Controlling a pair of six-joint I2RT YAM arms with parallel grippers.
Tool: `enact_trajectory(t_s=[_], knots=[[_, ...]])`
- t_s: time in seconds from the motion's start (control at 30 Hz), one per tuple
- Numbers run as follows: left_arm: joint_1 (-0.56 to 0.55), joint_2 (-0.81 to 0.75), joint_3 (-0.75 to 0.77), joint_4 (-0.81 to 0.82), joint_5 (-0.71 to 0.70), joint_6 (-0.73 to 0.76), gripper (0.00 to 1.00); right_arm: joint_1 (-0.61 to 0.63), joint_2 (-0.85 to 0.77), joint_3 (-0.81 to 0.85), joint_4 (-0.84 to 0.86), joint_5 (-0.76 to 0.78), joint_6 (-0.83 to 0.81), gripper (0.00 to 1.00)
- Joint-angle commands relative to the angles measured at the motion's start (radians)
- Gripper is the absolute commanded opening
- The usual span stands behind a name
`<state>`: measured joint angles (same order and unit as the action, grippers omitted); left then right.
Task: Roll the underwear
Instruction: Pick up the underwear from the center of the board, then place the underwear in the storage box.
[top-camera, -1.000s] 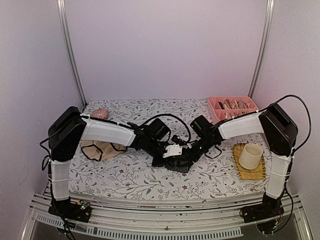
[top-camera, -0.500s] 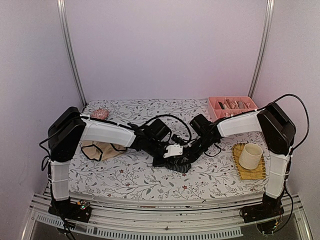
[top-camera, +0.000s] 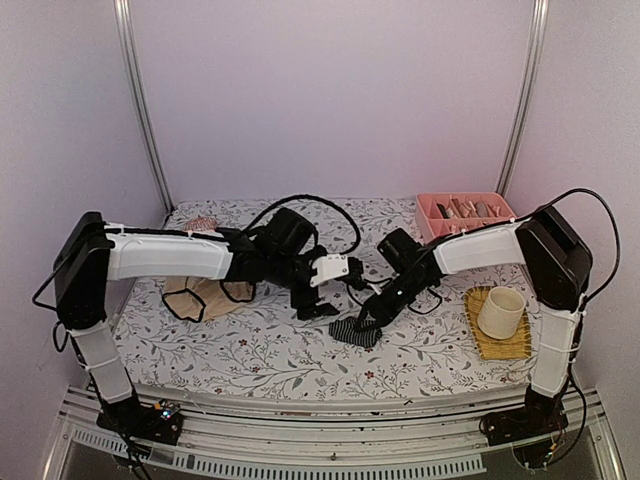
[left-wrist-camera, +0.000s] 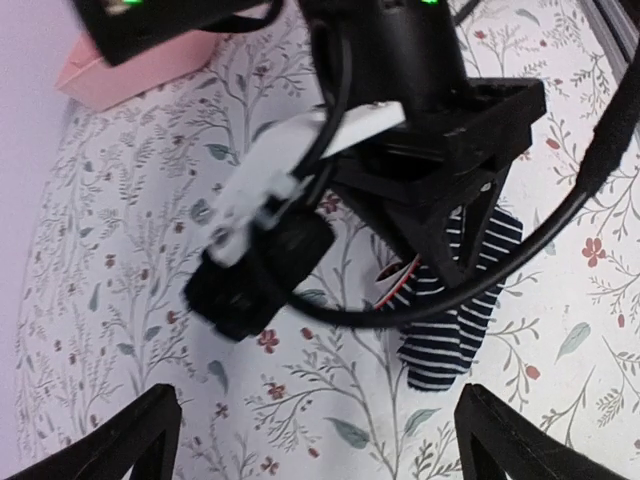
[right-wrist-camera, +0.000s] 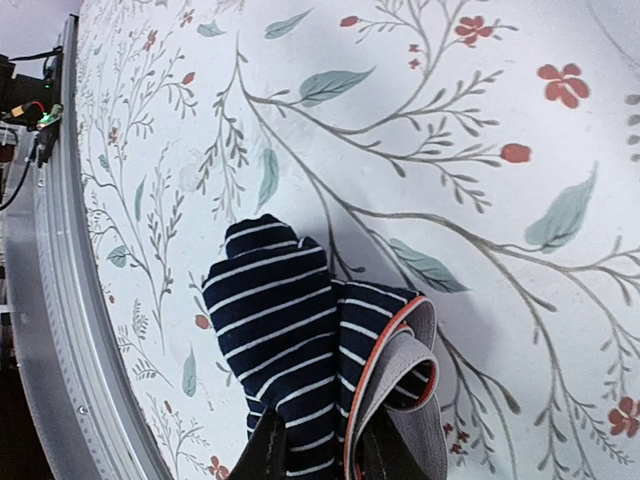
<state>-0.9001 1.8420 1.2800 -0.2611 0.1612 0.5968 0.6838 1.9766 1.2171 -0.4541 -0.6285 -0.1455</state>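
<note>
I will next move my right gripper up, outward and then down into the pink tray's far corner (top-camera: 432, 207) and let go of the striped roll, because the tray has other rolls in it.
The navy striped underwear (top-camera: 355, 330) lies bunched and partly rolled on the floral cloth at centre, its grey and orange waistband curled at one end (right-wrist-camera: 400, 385). My right gripper (top-camera: 372, 314) is shut on this roll (right-wrist-camera: 285, 330), one finger on each side of the striped fold. My left gripper (top-camera: 318, 303) hangs open just left of it, nothing between its fingers (left-wrist-camera: 130, 440); the striped roll (left-wrist-camera: 455, 335) shows ahead of them under the right gripper. The beige underwear with black edging (top-camera: 205, 297) lies flat at the left, partly under the left arm.
A reddish-pink bunched cloth (top-camera: 203, 226) sits at the back left. A pink tray (top-camera: 465, 212) with rolled items stands at the back right. A cream cup (top-camera: 500, 312) rests on a yellow mat (top-camera: 497, 345) at the right. A black cable loops over the centre.
My left gripper has opened, let go of the navy underwear and drawn back up and to the left. The right gripper closed on the roll and has kept hold.
</note>
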Motion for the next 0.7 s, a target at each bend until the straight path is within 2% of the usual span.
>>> enact_trajectory(t_s=[0.0, 0.2, 0.33, 0.53, 0.67], knots=[[0.083, -0.133, -0.062, 0.033, -0.013, -0.035, 0.98, -0.04, -0.084, -0.014, -0.017, 0.148, 0.039, 0.02], [0.207, -0.237, -0.176, 0.079, -0.027, -0.094, 0.98, -0.136, -0.215, 0.055, 0.05, 0.333, 0.071, 0.02], [0.262, -0.296, -0.267, 0.154, -0.03, -0.11, 0.98, -0.2, -0.25, 0.139, 0.082, 0.473, 0.032, 0.02], [0.271, -0.365, -0.348, 0.235, -0.056, -0.14, 0.99, -0.331, -0.157, 0.358, 0.115, 0.555, 0.013, 0.02], [0.273, -0.406, -0.378, 0.262, -0.062, -0.157, 0.99, -0.4, -0.055, 0.519, 0.11, 0.63, 0.086, 0.02]])
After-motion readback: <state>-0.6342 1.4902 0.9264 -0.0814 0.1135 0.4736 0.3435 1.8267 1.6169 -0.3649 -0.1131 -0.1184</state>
